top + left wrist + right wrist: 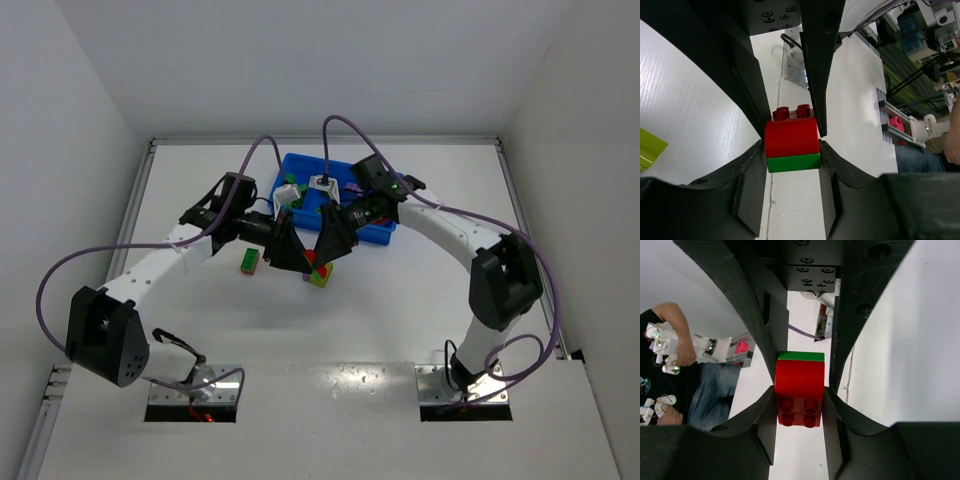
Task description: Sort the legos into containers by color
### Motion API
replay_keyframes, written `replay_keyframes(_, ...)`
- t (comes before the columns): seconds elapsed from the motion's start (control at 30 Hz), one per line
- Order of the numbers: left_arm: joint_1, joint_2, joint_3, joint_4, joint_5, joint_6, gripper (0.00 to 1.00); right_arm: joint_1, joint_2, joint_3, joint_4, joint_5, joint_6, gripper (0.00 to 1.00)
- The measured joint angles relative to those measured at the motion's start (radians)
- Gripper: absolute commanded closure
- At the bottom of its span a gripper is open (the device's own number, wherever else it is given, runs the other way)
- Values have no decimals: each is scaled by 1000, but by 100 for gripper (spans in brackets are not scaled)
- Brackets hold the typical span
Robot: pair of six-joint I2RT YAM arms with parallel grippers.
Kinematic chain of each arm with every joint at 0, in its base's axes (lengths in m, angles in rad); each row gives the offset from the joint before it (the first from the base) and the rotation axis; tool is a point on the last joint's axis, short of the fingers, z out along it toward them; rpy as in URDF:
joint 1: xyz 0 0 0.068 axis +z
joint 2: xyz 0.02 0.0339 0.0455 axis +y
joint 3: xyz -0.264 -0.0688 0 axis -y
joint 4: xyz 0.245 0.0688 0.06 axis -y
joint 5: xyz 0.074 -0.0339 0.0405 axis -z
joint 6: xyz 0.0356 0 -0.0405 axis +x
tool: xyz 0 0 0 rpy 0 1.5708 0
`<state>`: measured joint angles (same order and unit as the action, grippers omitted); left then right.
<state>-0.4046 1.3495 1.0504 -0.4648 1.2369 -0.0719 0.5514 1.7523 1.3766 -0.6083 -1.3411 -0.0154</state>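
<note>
The tray's end is outward of my right gripper; I will pull the red lego off the held green lego, to the right in the top view, tilt down there and let go.
A red lego (791, 136) joined to a green lego (793, 162) hangs between both grippers above the table. My left gripper (792, 152) is shut on the green end. My right gripper (800, 392) is shut on the red lego (799, 382), whose studs face its camera. In the top view the two grippers, left (288, 250) and right (330, 240), meet tip to tip over the cluster (311, 258), just in front of the blue tray (380, 234). A green-and-red lego (248, 261) lies on the table to the left. A yellow-green lego (321, 278) lies just below the grippers.
The tray's compartments are mostly hidden by the wrists; a purple piece (352, 188) and a green piece (284, 181) show inside. A yellow-green brick edge (650, 148) shows at the left of the left wrist view. Purple cables arch over both arms.
</note>
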Motion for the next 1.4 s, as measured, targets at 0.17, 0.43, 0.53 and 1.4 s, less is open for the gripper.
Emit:
replay_keyframes(0.17,0,3,0,0,-3,-7,89,0,1,0,-5,6,0,95)
replay_keyframes(0.43,0,-45,-63,89,-45,-30,100,-21,-2,-1,2,27,-2,96)
replay_keyframes(0.53,-2,-112,-129,99,-53,-42,100,-81,-27,-8,35,50,16,96)
replay_keyframes(1.4,32,-103,15,100,-675,-79,100,-348,-13,-159,422,964,104,94)
